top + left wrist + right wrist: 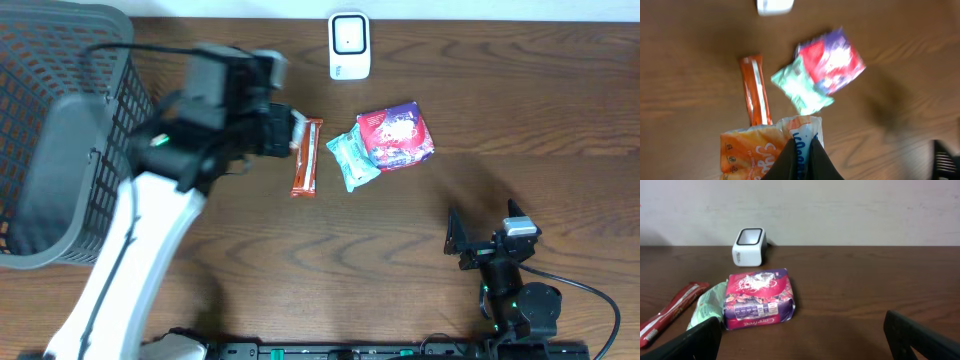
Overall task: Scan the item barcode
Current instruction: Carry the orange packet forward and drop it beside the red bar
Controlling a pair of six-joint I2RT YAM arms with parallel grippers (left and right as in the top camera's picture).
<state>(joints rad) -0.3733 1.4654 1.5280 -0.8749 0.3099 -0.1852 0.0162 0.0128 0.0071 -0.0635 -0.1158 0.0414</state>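
The gap [780, 103] beside the orange bar shows bare wood, so the robot's left gripper next needs to move down and toward the green packet to release the snack packet [752, 150] there.
My left gripper [801, 141] is shut on the white, blue-lettered end of an orange snack packet [752, 150], held above the table. From overhead that gripper [288, 130] hangs just left of a long orange bar [307, 157]. The white barcode scanner [349, 45] stands at the back of the table, and its window [750, 236] shows in the right wrist view. My right gripper [805, 345] is open and holds nothing, low at the front right [487, 228].
A purple and red pack [396, 136] and a green packet [352, 158] lie beside the orange bar below the scanner. A dark mesh basket [60, 130] fills the left side. Bare wood lies between the packs and my right arm.
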